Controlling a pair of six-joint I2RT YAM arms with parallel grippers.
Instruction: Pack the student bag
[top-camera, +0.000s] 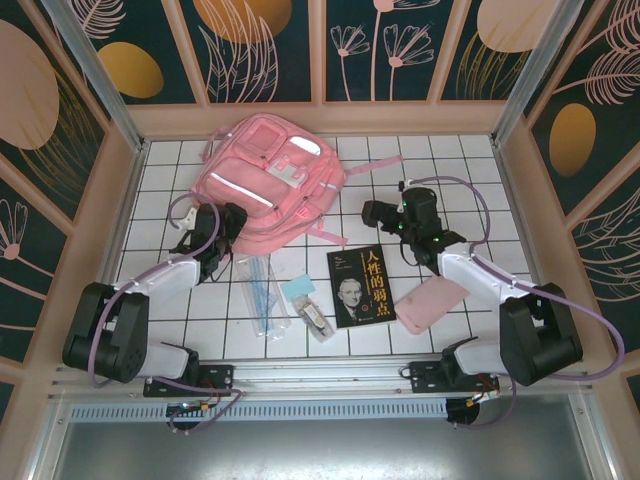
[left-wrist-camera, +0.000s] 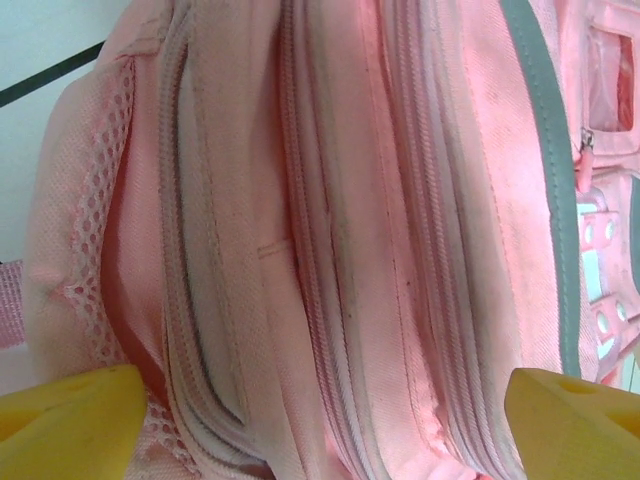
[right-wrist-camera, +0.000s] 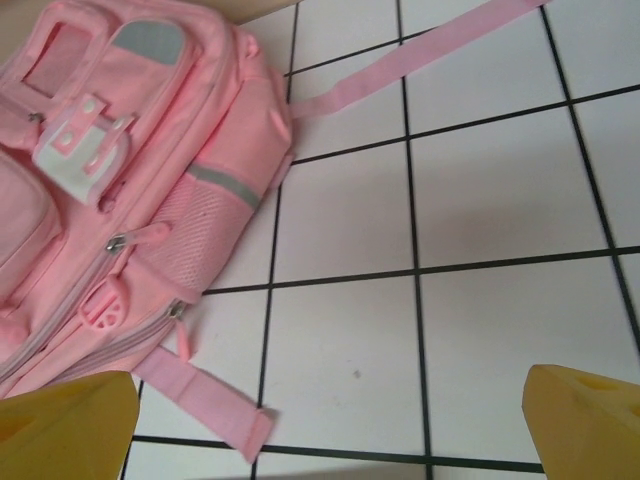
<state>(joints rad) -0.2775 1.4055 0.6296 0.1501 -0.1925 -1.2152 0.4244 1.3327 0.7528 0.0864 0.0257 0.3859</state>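
My left gripper's open fingers are already on both sides of the piece of fabric between the zippers. My left gripper should next move slightly down onto it, toward the bag's mesh-edged side, and close.
The student bag, a large pink backpack with white stripes, lies front up at the back of the tiled table. My left gripper is pressed against its lower left edge. In the left wrist view the bag's zippered side is very close, and the yellow fingertips stand wide apart either side of it; the left gripper is open. My right gripper hovers just right of the bag, open. Below it is bare tile, with the bag and a loose strap to its left.
A dark book lies at front centre and a flat pink pouch to its right. A clear pouch of pens and a small blue-topped item lie left of the book. Wooden walls ring the table.
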